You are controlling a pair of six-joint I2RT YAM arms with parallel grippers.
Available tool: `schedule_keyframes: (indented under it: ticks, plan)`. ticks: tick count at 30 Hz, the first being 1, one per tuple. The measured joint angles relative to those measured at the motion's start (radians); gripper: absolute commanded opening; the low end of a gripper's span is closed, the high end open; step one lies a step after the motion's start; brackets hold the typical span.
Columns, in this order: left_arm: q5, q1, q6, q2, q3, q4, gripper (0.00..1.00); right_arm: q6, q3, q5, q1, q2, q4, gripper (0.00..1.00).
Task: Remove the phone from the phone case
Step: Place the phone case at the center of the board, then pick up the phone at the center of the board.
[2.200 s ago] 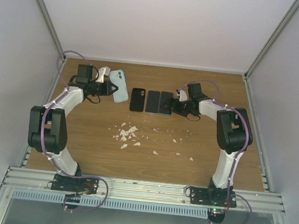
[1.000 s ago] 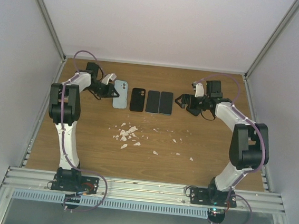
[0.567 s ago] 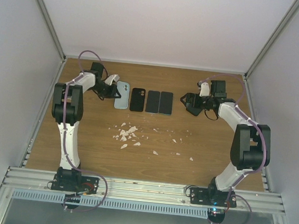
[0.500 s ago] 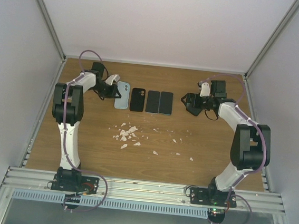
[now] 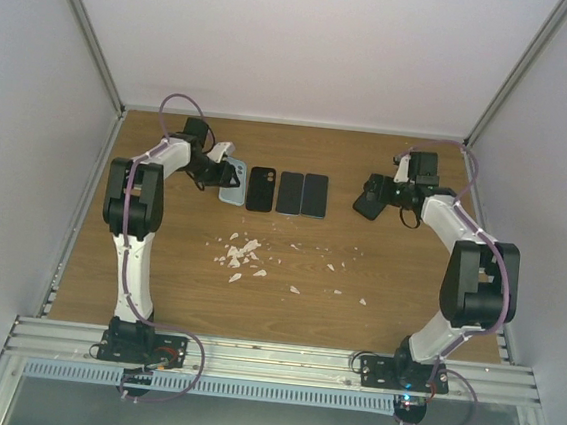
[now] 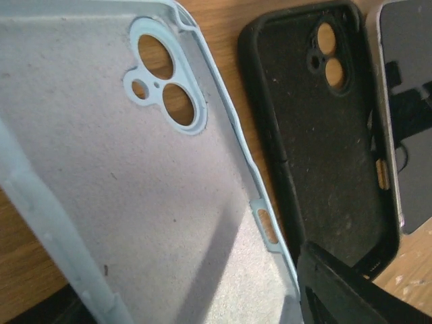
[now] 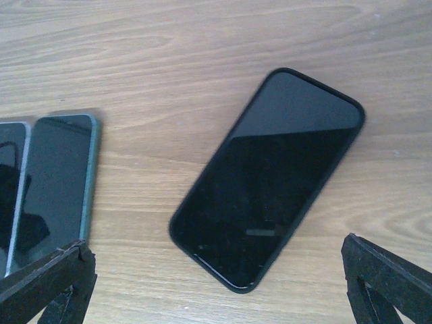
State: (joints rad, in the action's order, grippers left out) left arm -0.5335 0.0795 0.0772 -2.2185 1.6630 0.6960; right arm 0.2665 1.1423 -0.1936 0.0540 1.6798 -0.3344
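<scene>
The black phone case lies slanted. My right gripper lowers and turns next until its open fingers straddle both of the case's long sides, then closes.
A black phone in its black phone case lies screen up and slanted on the wooden table, seen in the top view as a dark slab. My right gripper hovers over the case's near end, open wide, fingers well clear on both sides; in the top view the right gripper is at the back right. My left gripper hangs over an empty light blue case, which lies inside up with its jaws apart. One left finger shows by the case's right rim.
An empty black case lies right of the blue case. Beside it lie two bare phones; the green-edged phone is nearest the cased phone. White crumbs are scattered mid-table.
The left gripper has brought the blue case next to the black case. The right arm has drifted further right, still open.
</scene>
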Motion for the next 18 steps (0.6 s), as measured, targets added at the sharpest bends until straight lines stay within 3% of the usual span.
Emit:
schedule_keyframes:
  ticks: [3, 4, 18]
  plan:
    - [0.012, 0.010, -0.004, 0.018, -0.011, -0.004, 0.97, 0.028, 0.002, 0.058, 0.000, 0.009, -0.013, 1.00]
    - [0.020, 0.011, 0.000, 0.025, -0.014, -0.004, 0.99, 0.041, 0.008, 0.079, 0.000, 0.016, -0.021, 1.00]
    - [0.097, 0.013, -0.027, 0.172, -0.092, -0.041, 0.99, 0.195, 0.167, 0.218, 0.000, 0.255, -0.114, 1.00]
